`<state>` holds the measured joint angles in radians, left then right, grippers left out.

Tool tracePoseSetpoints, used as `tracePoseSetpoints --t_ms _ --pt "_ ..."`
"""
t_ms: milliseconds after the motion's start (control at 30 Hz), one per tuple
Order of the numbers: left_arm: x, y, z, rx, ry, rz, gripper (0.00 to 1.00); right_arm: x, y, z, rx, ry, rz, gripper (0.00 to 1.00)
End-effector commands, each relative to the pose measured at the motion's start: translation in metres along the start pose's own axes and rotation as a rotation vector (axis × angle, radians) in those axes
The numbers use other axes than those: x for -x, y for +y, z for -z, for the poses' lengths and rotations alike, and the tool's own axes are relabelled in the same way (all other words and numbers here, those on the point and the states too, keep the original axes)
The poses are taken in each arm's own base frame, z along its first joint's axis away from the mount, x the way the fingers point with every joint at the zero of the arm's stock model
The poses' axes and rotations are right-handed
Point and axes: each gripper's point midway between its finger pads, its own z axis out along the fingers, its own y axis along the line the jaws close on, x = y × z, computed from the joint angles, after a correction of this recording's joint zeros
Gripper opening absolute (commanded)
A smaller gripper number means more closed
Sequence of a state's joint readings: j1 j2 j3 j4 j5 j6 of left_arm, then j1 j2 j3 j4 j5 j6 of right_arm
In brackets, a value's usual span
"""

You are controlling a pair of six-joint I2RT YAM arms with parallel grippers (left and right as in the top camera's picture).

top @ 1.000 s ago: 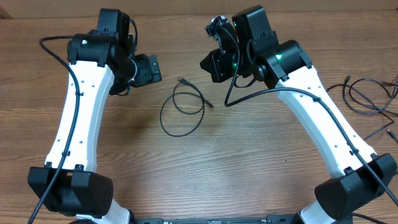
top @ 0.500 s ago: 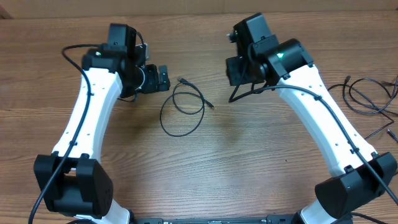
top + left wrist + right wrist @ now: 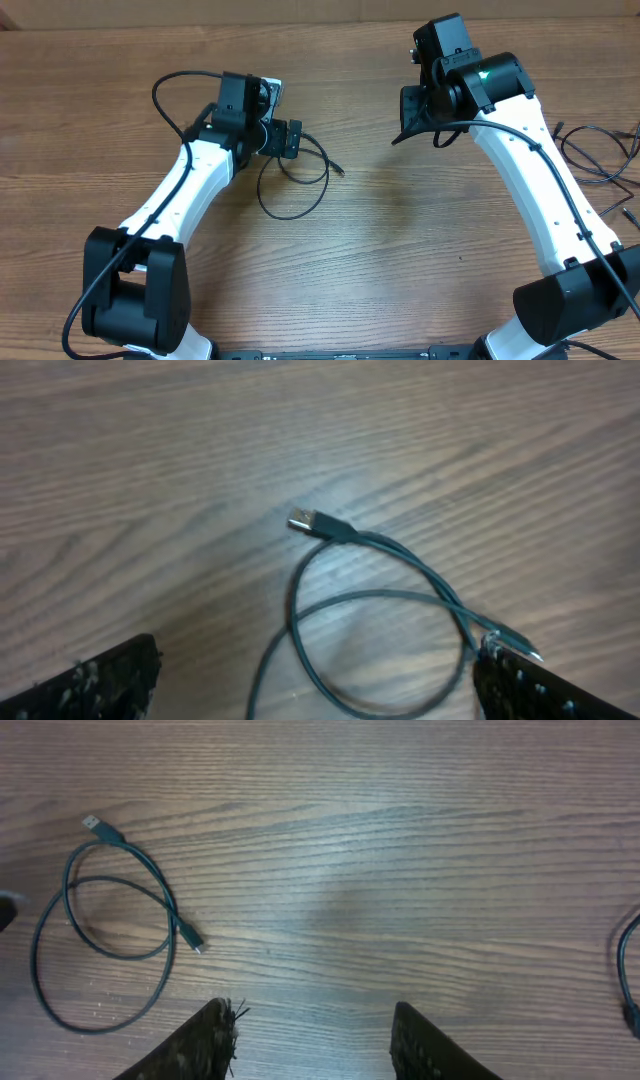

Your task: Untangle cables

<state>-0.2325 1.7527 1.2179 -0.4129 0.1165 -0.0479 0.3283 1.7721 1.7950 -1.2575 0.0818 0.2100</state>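
Observation:
I will lower my left gripper onto the loop near the silver USB plug [image 3: 340, 170], where parts of the cable cross between my open fingers.
One thin black cable [image 3: 290, 216] lies on the wooden table in two loose loops, with a silver USB plug [image 3: 305, 521] at one end and a small plug [image 3: 340, 170] at the other. My left gripper [image 3: 291, 141] hovers over the loops' left side, open wide. In the left wrist view the cable [image 3: 375, 594] runs between the fingers, and the small plug [image 3: 512, 642] lies just by the right finger [image 3: 560, 695]. My right gripper [image 3: 411, 113] is open and empty, to the right of the loops. Its wrist view shows the cable [image 3: 160, 885] at far left.
More black cables [image 3: 592, 160] lie in a loose tangle at the table's right edge, beside the right arm. A bit of one cable [image 3: 628, 970] shows at the right border of the right wrist view. Bare wood lies between the two groups.
The left gripper has swung right, onto the looped cable. The right gripper has moved right and back, away from the loops, and its jaws have opened. The cable has not shifted.

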Motion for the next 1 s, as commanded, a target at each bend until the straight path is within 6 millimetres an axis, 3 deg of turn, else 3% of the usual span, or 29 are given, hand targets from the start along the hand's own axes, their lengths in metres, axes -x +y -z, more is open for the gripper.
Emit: tracePoseSetpoints --t_ms 0,267,467,567,700,833,867,967 --pt "-0.011 0.009 -0.014 0.039 0.013 -0.024 0.98 -0.003 -0.001 -0.001 0.003 0.018 -0.013 0.49" --pt "-0.033 0.006 -0.061 0.038 0.072 -0.019 0.95 -0.012 0.004 -0.001 0.031 0.057 -0.012 0.48" --pt "-0.046 0.001 -0.085 0.034 0.095 -0.020 0.94 -0.017 0.005 -0.001 0.039 0.079 -0.012 0.48" --pt "-0.054 -0.002 -0.094 0.032 0.115 0.002 0.89 -0.020 0.004 0.000 0.037 0.089 -0.012 0.48" --pt "-0.059 -0.008 -0.097 0.020 0.129 0.003 0.63 -0.021 0.004 0.000 0.035 0.093 -0.012 0.48" --pt "-0.054 -0.013 -0.096 0.010 0.122 -0.002 0.12 -0.021 0.004 0.000 0.035 0.093 -0.012 0.49" --pt "-0.052 -0.013 -0.095 0.007 0.121 -0.002 0.04 -0.021 0.004 0.000 0.035 0.093 -0.011 0.49" --pt "-0.039 -0.015 -0.083 0.007 0.110 -0.004 0.04 -0.020 0.004 0.000 0.035 0.092 -0.011 0.49"
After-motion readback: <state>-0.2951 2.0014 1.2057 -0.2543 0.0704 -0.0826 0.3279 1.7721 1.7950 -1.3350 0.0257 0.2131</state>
